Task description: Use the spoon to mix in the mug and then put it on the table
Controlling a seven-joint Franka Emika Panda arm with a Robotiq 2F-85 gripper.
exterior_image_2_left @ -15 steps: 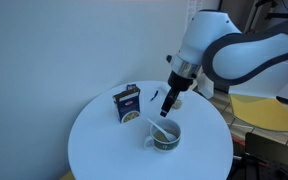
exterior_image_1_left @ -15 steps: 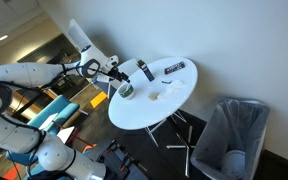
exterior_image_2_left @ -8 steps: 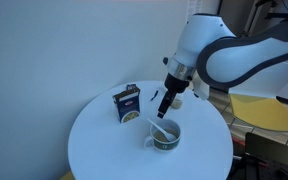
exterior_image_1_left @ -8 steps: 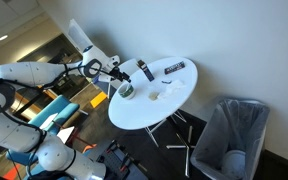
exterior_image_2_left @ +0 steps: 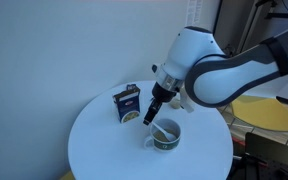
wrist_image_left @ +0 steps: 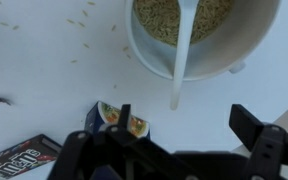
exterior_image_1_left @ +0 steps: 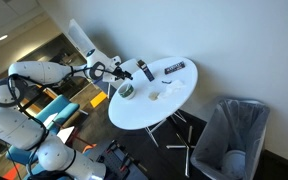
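The gripper will next lower toward the mug and close on the spoon's handle tip [exterior_image_2_left: 155,124], because that tip ends just short of the gap between the gripper's open fingers.
The mug [exterior_image_2_left: 166,138] stands near the middle of the round white table [exterior_image_2_left: 104,150], white outside and pale inside. In the wrist view the mug [wrist_image_left: 149,55] holds greenish grains. A white spoon [wrist_image_left: 182,50] stands in it, its handle leaning over the rim toward me; the spoon also shows in an exterior view [exterior_image_2_left: 162,128]. My gripper [wrist_image_left: 189,125] is open and empty, just short of the handle's tip, fingers either side of its line. In the exterior views the gripper [exterior_image_2_left: 151,114] [exterior_image_1_left: 118,76] hangs just above and beside the mug [exterior_image_1_left: 126,91].
A dark printed box [exterior_image_2_left: 128,103] stands behind the mug. A small colourful packet [wrist_image_left: 121,118] and a dark packet [wrist_image_left: 19,158] lie close to my fingers. A flat black thing [exterior_image_1_left: 174,68] lies farther off. A grey mesh bin [exterior_image_1_left: 234,135] stands beside the table.
My gripper has moved down and sideways toward the mug, from above the far rim to just beside the spoon's handle. The mug and spoon have not moved.
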